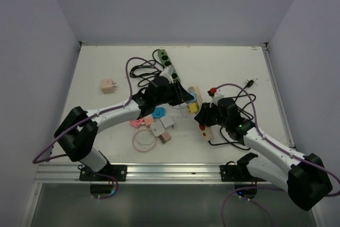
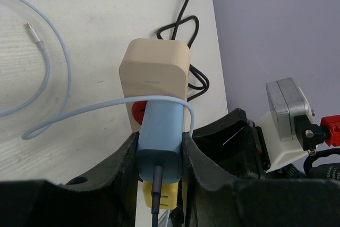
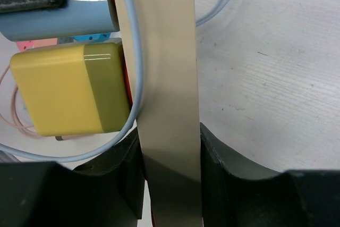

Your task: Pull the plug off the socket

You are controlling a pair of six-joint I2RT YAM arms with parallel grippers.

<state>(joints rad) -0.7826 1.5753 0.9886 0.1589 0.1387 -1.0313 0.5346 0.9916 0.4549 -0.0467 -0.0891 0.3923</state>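
The left gripper should next move off the power strip, to the left in the top view and down onto the blue adapter (image 1: 158, 112), and let go of the light blue plug where loose adapters lie.
A beige power strip (image 1: 197, 107) with red sockets is held up above the table; it also shows in the left wrist view (image 2: 154, 67) and the right wrist view (image 3: 164, 78). A light blue plug (image 2: 161, 131) sits in it, with a yellow plug (image 2: 159, 198) beside it; the yellow plug also shows in the right wrist view (image 3: 69, 89). My left gripper (image 2: 159, 155) is shut on the blue plug, a finger on each side. My right gripper (image 3: 170, 155) is shut on the strip's body. In the top view the left gripper (image 1: 183, 99) and right gripper (image 1: 204, 115) meet at the strip.
A green power strip (image 1: 166, 59) with black cable lies behind. Loose adapters lie near front: pink cube (image 1: 108, 85), blue (image 1: 159, 112), white (image 1: 170, 122) and pink (image 1: 139, 122) ones. A pale blue cable (image 2: 48, 78) loops on the table. Black cable (image 1: 241, 97) coils at right.
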